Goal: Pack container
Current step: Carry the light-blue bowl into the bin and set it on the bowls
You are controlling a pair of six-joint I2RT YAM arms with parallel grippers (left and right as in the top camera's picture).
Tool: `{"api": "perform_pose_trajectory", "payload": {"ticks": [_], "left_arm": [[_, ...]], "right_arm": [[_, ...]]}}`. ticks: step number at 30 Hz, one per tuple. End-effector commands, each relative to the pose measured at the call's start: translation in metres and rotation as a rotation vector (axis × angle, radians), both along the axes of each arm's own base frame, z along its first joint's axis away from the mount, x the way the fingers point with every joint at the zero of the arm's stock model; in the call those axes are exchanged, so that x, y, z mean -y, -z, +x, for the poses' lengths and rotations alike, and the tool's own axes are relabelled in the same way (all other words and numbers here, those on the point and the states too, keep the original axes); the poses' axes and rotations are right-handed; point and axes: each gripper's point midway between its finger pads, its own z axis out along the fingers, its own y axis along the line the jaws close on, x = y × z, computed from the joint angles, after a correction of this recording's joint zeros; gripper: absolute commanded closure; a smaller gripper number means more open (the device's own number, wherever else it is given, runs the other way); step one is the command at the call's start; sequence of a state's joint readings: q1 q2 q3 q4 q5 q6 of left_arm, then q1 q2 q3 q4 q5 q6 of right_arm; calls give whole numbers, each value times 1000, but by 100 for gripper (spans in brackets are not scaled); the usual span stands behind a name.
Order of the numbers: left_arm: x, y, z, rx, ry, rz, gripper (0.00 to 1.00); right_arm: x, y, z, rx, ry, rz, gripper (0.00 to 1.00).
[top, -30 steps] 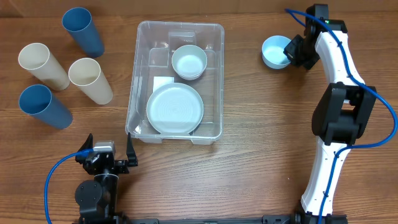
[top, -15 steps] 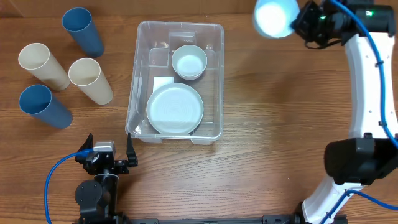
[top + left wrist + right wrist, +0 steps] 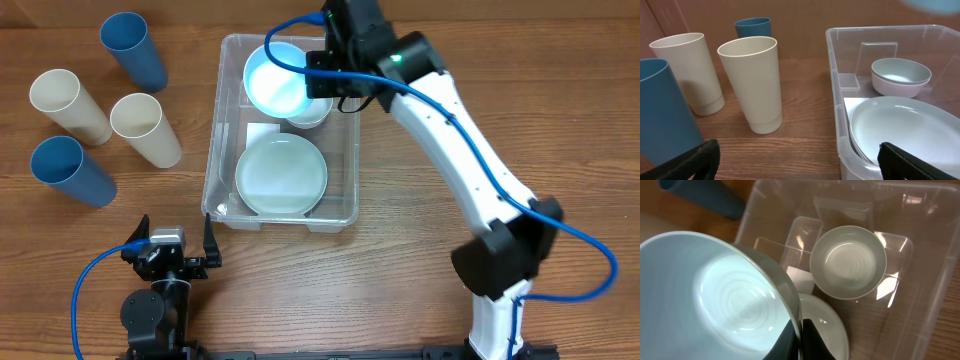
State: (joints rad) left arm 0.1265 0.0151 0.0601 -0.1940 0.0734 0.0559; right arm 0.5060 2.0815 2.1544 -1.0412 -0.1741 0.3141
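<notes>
The small bowl (image 3: 313, 112) (image 3: 848, 262) is below my right gripper, so my right gripper will lower the light blue bowl until it nests in the small one and then let go of the light blue bowl's rim.
The container (image 3: 213, 150), a clear plastic bin, sits mid-table and holds a pale plate (image 3: 281, 175) and a small bowl (image 3: 312, 112) at its far end. My right gripper (image 3: 318, 76) hovers over that far end, shut on the rim of a light blue bowl (image 3: 277, 78), which partly covers the small bowl from above. In the right wrist view the fingers (image 3: 812, 339) pinch the rim of the blue bowl (image 3: 715, 300), with the small bowl (image 3: 847, 262) and the plate (image 3: 827, 325) below. My left gripper (image 3: 178, 256) rests open near the front edge, left of the container (image 3: 840, 125).
Several cups lie left of the bin: a blue cup (image 3: 133, 50), a cream cup (image 3: 70, 105), another cream cup (image 3: 146, 128) and a second blue cup (image 3: 72, 170). The right arm stretches diagonally across the table's right half.
The right arm has lifted the light blue bowl from the far right of the table and swung it left, over the container's far end. The left arm has not moved.
</notes>
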Motion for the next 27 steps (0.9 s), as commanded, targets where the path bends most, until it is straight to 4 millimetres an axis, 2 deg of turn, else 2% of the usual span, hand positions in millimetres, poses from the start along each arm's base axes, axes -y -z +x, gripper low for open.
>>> {"api": "perform_pose_trajectory", "payload": {"ticks": [1, 4, 11, 14, 19, 20, 21, 22, 23, 27], "left_arm": [[-2, -1, 0, 6, -7, 13, 0], [-2, -1, 0, 6, -7, 13, 0], [-2, -1, 0, 6, -7, 13, 0], [-2, -1, 0, 6, -7, 13, 0], [-2, -1, 0, 6, -7, 13, 0], [-2, -1, 0, 6, -7, 13, 0], [-2, -1, 0, 6, -7, 13, 0], [-2, -1, 0, 6, -7, 13, 0], [-2, -1, 0, 6, -7, 13, 0], [-2, -1, 0, 6, -7, 13, 0]], "right_arm": [[2, 43, 24, -10, 44, -71, 96], [4, 66, 41, 10, 80, -115, 96], [31, 86, 70, 96, 209, -269, 96], [31, 103, 73, 83, 211, -285, 96], [30, 110, 75, 80, 210, -288, 96], [30, 110, 75, 80, 210, -288, 89], [30, 110, 74, 76, 208, -291, 48], [31, 111, 73, 74, 204, -295, 32], [31, 112, 72, 68, 200, -300, 22], [24, 110, 61, 52, 157, -326, 16]]}}
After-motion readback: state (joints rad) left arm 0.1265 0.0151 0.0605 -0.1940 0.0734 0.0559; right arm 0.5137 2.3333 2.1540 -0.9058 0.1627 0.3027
